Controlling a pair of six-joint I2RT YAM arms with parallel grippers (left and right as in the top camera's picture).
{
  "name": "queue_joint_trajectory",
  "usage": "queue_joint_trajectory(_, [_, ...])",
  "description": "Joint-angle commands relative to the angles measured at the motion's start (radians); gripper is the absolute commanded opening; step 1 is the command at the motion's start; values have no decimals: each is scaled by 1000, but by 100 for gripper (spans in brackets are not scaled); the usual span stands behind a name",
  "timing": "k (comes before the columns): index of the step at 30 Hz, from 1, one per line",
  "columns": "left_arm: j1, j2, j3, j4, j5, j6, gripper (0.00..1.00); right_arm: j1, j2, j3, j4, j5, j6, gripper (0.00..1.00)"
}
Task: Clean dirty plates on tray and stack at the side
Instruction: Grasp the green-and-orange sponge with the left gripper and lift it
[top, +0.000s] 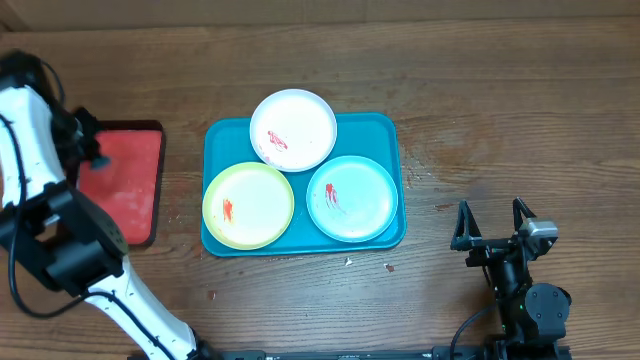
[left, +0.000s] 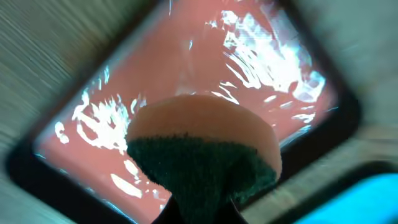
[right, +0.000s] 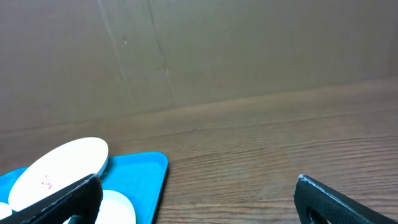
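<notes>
The red-smeared yellow-green plate (top: 248, 207) is right of my left gripper in the overhead view, so I will carry the sponge across onto it to wipe.
The teal-blue tray (top: 383, 132) holds three plates with red smears: a white plate (top: 293, 130) at the back, a yellow-green plate (top: 248, 205) front left, a light teal plate (top: 351, 198) front right. My left gripper (top: 82, 140) is over the red tray and is shut (left: 202, 210) on a sponge (left: 205, 134) with a pink body and dark green scrub face. My right gripper (top: 492, 218) is open and empty above the table right of the tray. The right wrist view (right: 199, 205) shows the tray corner (right: 149, 171) and the white plate (right: 59, 167).
A smaller red tray (top: 125, 180) with a dark rim lies left of the teal tray; its glossy wet-looking surface (left: 186, 68) fills the left wrist view. Small crumbs (top: 388, 267) lie on the wooden table in front of the tray. A brown wall stands behind.
</notes>
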Motion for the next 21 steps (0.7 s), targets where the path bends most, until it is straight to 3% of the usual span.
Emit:
queue_joint_trajectory(1, [-5, -105, 83, -15, 6, 60, 4, 6, -8, -10, 8, -4, -3, 100])
queue_joint_trajectory(5, [-19, -76, -1, 10, -23, 52, 4, 6, -8, -10, 8, -4, -3, 100])
queue_joint_trajectory(7, [-23, -46, -111, 93, -22, 52, 4, 6, -8, -10, 9, -4, -3, 100])
queue_joint_trajectory(11, [-23, -2, -185, 114, 50, 53, 4, 6, -8, -10, 8, -4, -3, 100])
queue_joint_trajectory(15, [-13, -25, -110, 29, 76, 53, 4, 6, -8, -10, 8, -4, -3, 100])
queue_joint_trajectory(21, [-23, -120, 153, -235, 96, 69, 4, 6, -8, -10, 8, -4, -3, 100])
